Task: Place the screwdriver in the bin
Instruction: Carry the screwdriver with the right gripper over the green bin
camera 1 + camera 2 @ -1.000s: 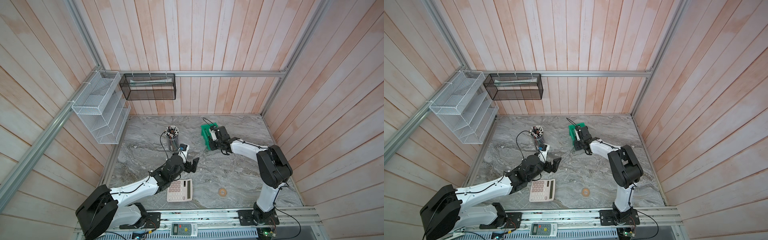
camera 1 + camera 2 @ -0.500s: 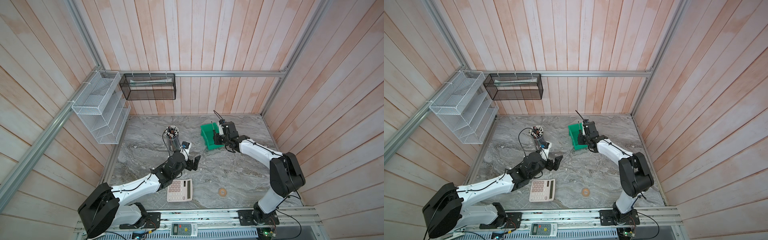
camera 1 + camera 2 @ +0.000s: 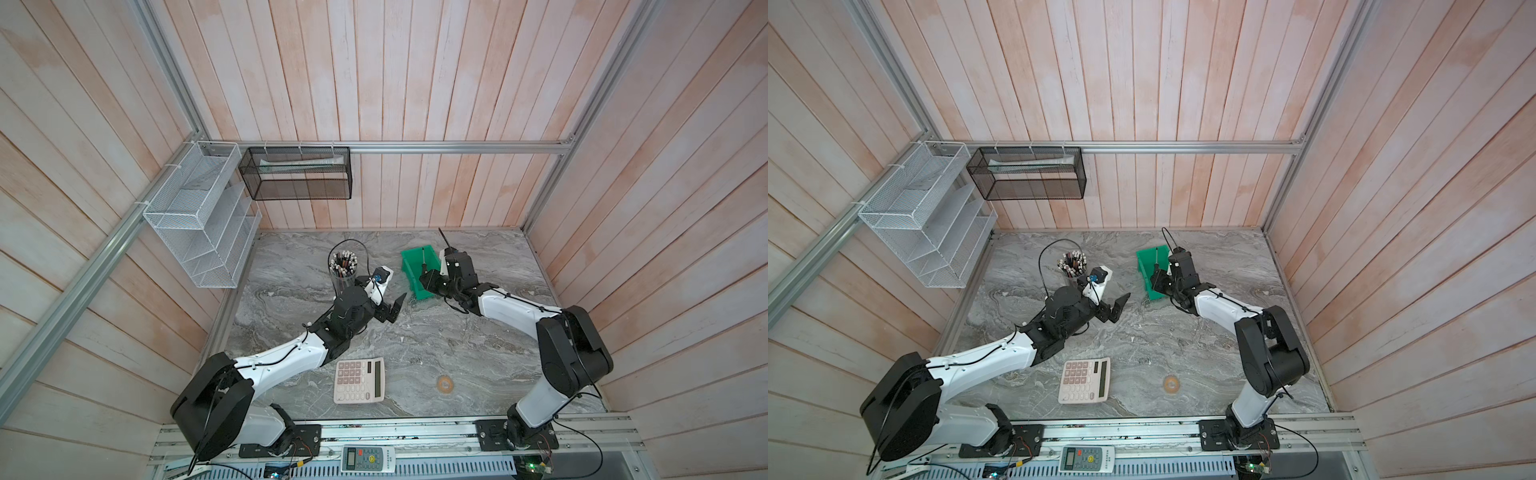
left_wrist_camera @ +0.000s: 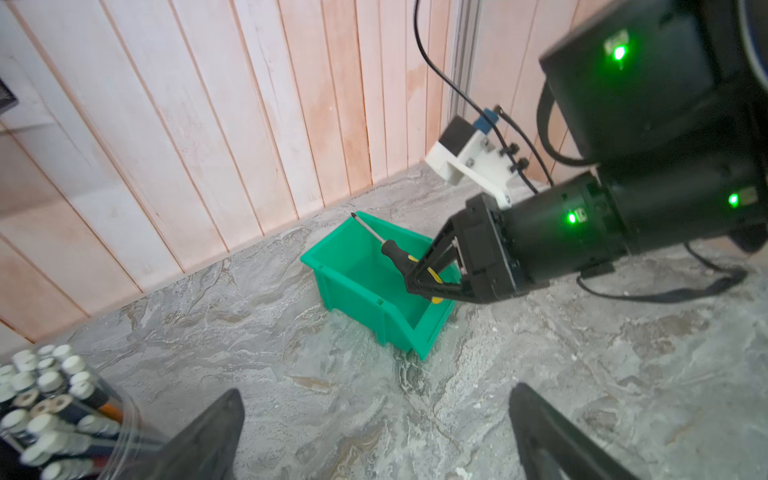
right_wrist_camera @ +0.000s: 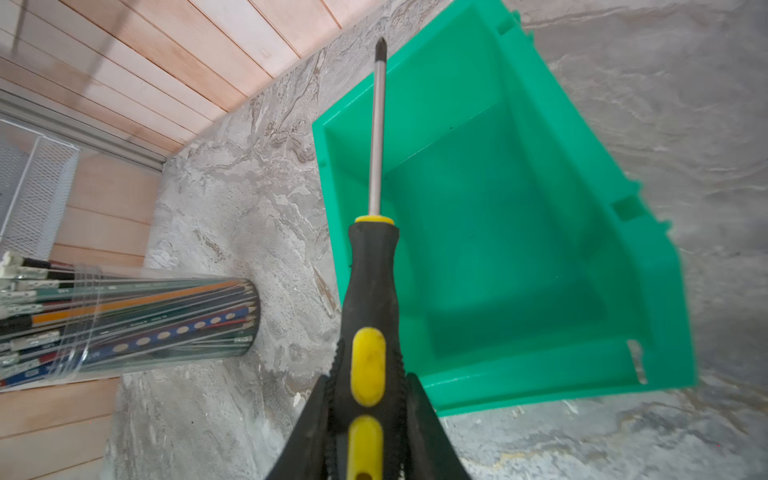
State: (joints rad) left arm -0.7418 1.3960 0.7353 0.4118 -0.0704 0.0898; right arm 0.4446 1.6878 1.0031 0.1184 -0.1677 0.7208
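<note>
The screwdriver is still above the empty bin, so my right gripper should go down toward the bin's bare green bottom and let go of the screwdriver's handle inside the bin's sides.
The screwdriver has a black-and-yellow handle, and my right gripper is shut on that handle. In the left wrist view the screwdriver hangs over the open top of the bright green bin, its tip above the bin's far corner. Both top views show its thin shaft over the bin, with the right gripper at the bin's lowered front end. Nothing else lies in the bin. My left gripper stands open and holds nothing, left of the bin.
A clear cup of pencils stands left of the bin, close to the left wrist. A calculator and a small brown ring lie near the front edge. A white wire rack and a black mesh basket hang on the walls.
The right arm has swung to the right with the screwdriver, uncovering most of the bin; it has hardly moved in the last half second. The left arm has moved toward the back, away from the calculator.
</note>
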